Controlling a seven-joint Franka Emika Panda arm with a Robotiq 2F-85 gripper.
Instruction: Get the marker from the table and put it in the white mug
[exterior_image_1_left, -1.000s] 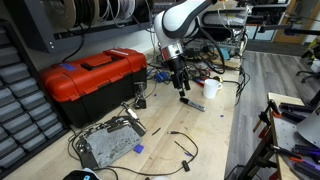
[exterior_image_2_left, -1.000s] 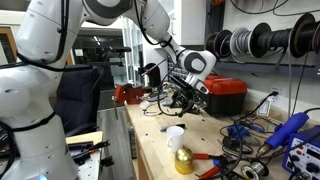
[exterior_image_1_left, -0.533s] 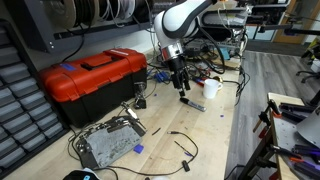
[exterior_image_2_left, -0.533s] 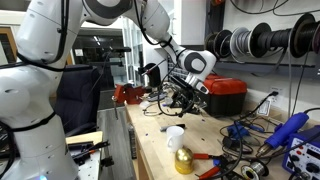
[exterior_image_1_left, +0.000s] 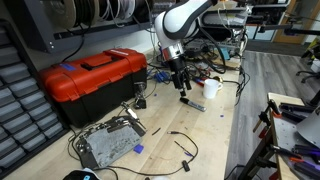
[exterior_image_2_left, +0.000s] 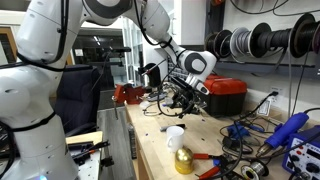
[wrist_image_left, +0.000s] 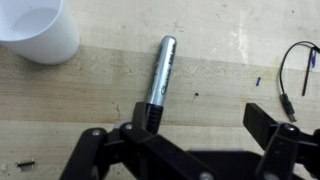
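Observation:
Next, my gripper goes down and toward the left in the wrist view, over the marker's black end (exterior_image_1_left: 189, 102) (wrist_image_left: 154, 117), because that end lies nearer one finger.
In the wrist view a silver marker (wrist_image_left: 158, 80) with a black cap end lies on the light-wood table (wrist_image_left: 210, 85). The white mug (wrist_image_left: 38, 30) stands at the upper left, a short way from the marker's far tip. My gripper (wrist_image_left: 198, 130) is open just above the table; the marker's black end lies by one finger, and the gap between the fingers is empty. In both exterior views the gripper (exterior_image_1_left: 182, 86) (exterior_image_2_left: 181, 99) hangs low over the table near the white mug (exterior_image_1_left: 211, 88) (exterior_image_2_left: 176, 135).
A red toolbox (exterior_image_1_left: 90, 80) stands on the table beside the arm. A grey metal part (exterior_image_1_left: 108, 145) and loose black cables (exterior_image_1_left: 185, 148) lie nearer the front. A yellow rounded object (exterior_image_2_left: 183, 160) and tools lie near the mug. A black cable (wrist_image_left: 290, 70) lies beside the gripper.

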